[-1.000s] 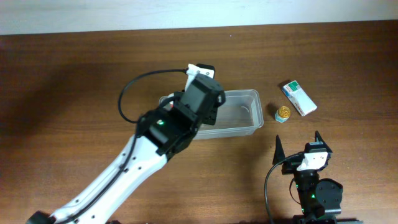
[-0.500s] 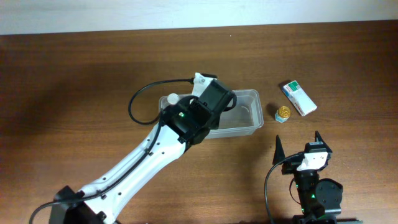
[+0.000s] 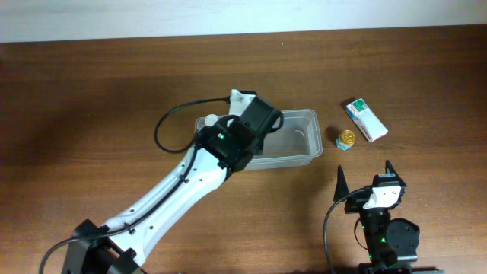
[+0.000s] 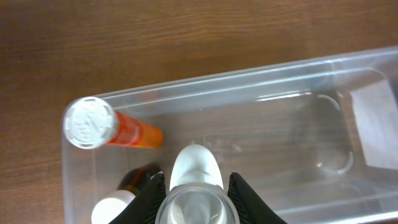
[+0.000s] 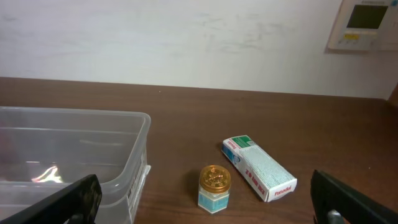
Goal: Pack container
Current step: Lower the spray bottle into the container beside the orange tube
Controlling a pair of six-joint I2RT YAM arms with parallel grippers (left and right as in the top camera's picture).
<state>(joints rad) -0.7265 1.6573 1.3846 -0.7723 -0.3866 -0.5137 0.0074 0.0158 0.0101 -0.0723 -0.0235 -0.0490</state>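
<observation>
The container's bare bottom (image 4: 191, 138) beside the orange bottle is below my left gripper, so the gripper should go down into the clear plastic container and let go of the white bottle there.
The clear plastic container (image 3: 304, 137) sits mid-table; it also shows in the left wrist view (image 4: 292, 68) and the right wrist view (image 5: 134, 134). My left gripper (image 4: 198, 202) is shut on a white bottle (image 4: 196, 180) and holds it over the container's left end (image 3: 247, 129). Inside lie an orange bottle with a white cap (image 4: 106, 127) and a dark bottle with a white cap (image 4: 121, 202). My right gripper (image 3: 364, 181) is open and empty near the table's front edge (image 5: 205, 218).
A small jar with a gold lid (image 3: 346, 139) (image 5: 214, 188) stands right of the container. A white-and-green box (image 3: 365, 119) (image 5: 258, 168) lies beyond it. A paper label (image 4: 376, 124) is stuck on the outside of the container's right end.
My left gripper moved from above the container's left part down and toward its left end with the white bottle. The right arm has not moved.
</observation>
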